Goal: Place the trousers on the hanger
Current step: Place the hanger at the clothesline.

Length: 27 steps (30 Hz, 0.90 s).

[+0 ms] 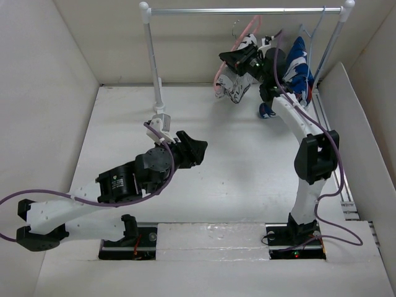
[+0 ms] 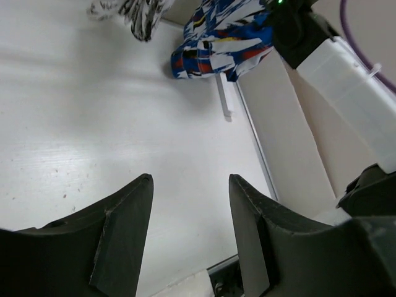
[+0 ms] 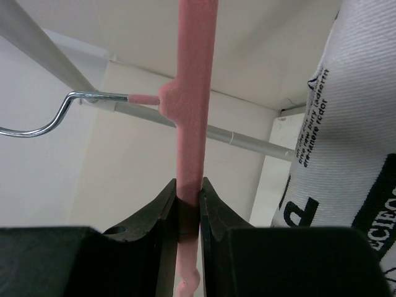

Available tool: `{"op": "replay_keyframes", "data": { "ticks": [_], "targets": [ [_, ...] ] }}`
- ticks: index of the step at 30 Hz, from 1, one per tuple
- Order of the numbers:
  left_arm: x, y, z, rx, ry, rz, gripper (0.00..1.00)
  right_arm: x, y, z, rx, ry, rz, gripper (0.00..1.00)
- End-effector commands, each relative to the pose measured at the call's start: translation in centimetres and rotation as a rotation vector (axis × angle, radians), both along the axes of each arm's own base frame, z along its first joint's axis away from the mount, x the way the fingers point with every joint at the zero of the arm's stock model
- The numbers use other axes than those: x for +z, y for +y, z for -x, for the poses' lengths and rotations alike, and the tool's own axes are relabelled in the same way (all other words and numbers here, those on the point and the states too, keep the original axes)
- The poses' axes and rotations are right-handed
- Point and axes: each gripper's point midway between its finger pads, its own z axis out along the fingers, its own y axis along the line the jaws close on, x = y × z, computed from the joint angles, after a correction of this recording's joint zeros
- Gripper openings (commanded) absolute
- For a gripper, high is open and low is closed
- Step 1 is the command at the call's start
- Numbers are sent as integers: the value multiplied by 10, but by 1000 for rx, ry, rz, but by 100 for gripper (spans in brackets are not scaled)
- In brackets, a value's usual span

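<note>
I will carry the hanger outward with my right gripper next, onto the bar's bare part (image 1: 257, 11) (image 3: 38, 48), and let go. That part of the bar is farther outward than my gripper, and the hanger's hook is still short of it.
The pink hanger (image 1: 247, 31) is up by the rail (image 1: 247, 10) at the back, with the white trousers (image 1: 238, 86) printed in black draped over it. My right gripper (image 1: 237, 60) is shut on the hanger; in the right wrist view the pink wire (image 3: 192, 93) runs up between the closed jaws, its metal hook (image 3: 43, 124) to the left, and trouser fabric (image 3: 346, 136) hangs on the right. My left gripper (image 1: 197, 148) is open and empty over the middle of the table (image 1: 235, 167). The left wrist view shows the trousers' end (image 2: 133, 12) far ahead.
A blue, white and red garment (image 1: 300, 68) hangs on a pale blue hanger (image 1: 312, 31) at the rail's right end; it also shows in the left wrist view (image 2: 216, 43). The rail's left post (image 1: 153, 62) stands behind my left gripper. White walls enclose the table.
</note>
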Motion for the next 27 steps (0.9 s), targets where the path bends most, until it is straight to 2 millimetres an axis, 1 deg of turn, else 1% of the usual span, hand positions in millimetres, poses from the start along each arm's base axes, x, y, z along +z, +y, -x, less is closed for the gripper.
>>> {"op": "replay_keyframes", "data": {
  "ticks": [1,3,6,8,9,10,11,12,13,14,15,16,17,19,20,22,23,26,27],
  "targets": [
    [-6,-1,3,-7,31,28,48,146,-11,56,15,-449,-100,0],
    [-11,-4,2,-7,34,8,48,147,-8,59,17,-457,-114,0],
    [-12,-7,2,-18,21,-16,47,150,-10,61,12,-465,-134,0],
    [-14,-6,-1,-9,15,-30,47,155,-15,60,3,-474,-139,0],
    [-15,-7,-1,-15,17,-32,47,158,-20,57,-12,-475,-138,0],
    [-17,-6,-4,-8,19,-37,47,166,-28,56,-28,-490,-137,0],
    [-17,-8,-3,-15,20,-33,46,168,-28,55,-33,-491,-143,0],
    [-21,-8,-4,-21,25,-36,46,166,-36,47,-50,-481,-151,0],
    [-21,-8,-3,-25,24,-30,46,171,-43,44,-62,-494,-161,0],
    [-21,-9,-3,-30,22,-23,46,165,-42,37,-60,-474,-168,0],
    [-24,-10,-2,-33,26,-27,45,166,-48,33,-71,-477,-166,0],
    [-24,-10,-3,-34,29,-25,45,164,-47,30,-68,-471,-172,0],
    [-26,-10,-3,-35,31,-31,45,169,-52,30,-73,-483,-183,0],
    [-29,-12,-3,-39,36,-40,45,163,-56,20,-87,-468,-182,0],
    [-29,-12,-3,-39,37,-43,45,161,-62,15,-105,-453,-180,0],
    [-27,-11,-4,-33,33,-44,45,154,-61,8,-110,-429,-176,0],
    [-27,-10,-4,-30,33,-47,45,150,-68,2,-128,-412,-178,0],
    [-23,-6,-5,-17,24,-40,44,135,-67,-6,-130,-381,-175,0],
    [-23,-5,-6,-13,23,-40,44,133,-72,-9,-141,-380,-175,0]
  ]
}}
